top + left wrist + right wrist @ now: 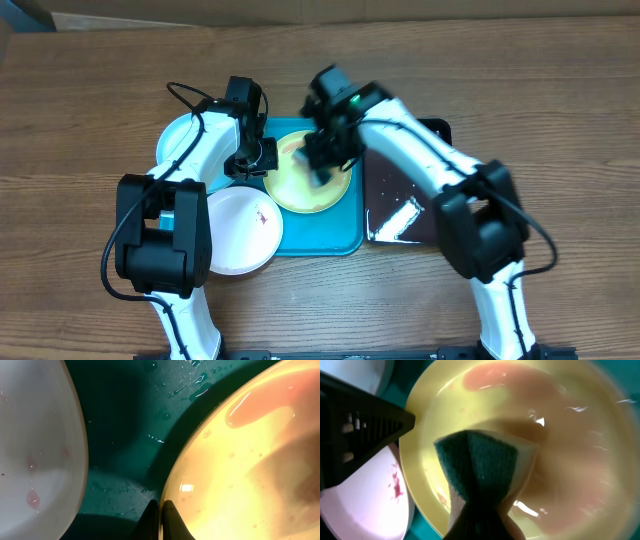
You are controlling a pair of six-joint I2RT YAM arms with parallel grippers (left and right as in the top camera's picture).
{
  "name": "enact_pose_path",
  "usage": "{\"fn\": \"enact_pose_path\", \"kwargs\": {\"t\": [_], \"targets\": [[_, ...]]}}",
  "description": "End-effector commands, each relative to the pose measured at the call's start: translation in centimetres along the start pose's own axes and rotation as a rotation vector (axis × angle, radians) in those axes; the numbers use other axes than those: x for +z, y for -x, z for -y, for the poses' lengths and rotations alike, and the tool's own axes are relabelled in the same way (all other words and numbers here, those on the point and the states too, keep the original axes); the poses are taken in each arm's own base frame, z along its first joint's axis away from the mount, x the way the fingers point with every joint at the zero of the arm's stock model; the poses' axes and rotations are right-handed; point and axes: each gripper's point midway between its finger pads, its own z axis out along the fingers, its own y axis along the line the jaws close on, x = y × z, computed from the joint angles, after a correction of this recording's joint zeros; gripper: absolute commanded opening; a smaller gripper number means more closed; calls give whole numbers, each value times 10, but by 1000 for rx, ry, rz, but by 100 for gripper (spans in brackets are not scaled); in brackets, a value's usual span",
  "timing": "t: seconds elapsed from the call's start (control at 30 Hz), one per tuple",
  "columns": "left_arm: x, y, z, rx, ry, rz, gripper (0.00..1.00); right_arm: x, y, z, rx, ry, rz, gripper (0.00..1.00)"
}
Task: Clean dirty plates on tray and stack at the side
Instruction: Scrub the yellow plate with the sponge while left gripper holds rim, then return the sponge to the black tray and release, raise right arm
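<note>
My right gripper should lift off the plate next, cross to the glossy black tray [410,170], clear beside the teal tray [330,235], and bring the green sponge down to let go of it.
The yellow-green plate [300,190] lies wet on the teal tray [330,235]. My left gripper [262,165] is shut on its left rim, as the left wrist view shows [161,515]. My right gripper [325,162] is shut on a green sponge [480,462] and holds it above the plate [565,460], which has a pinkish smear near its far side. The white plate [240,230], with a red smear [396,485], rests at the tray's front left corner. The light blue plate [178,138] lies at the tray's back left corner, partly under my left arm.
A glossy black tray [395,190] sits right of the teal tray, under my right arm. Water drops lie on the teal tray floor [130,420] between the white plate [40,450] and the yellow-green plate [250,460]. Wooden table all round.
</note>
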Motion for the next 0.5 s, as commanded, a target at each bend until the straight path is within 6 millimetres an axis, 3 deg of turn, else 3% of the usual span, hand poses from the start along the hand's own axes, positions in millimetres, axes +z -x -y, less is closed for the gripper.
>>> {"fn": "enact_pose_path", "kwargs": {"t": [0.0,0.27,0.47], "targets": [[8,-6,1,24,4,-23,4,-88,21,23,58,-21,140,4],[8,-7,3,16,-9,-26,4,-112,-47,121,281,-329,-70,4],[8,-7,9,15,-45,-32,7,-93,-75,161,399,-486,-114,4]]}}
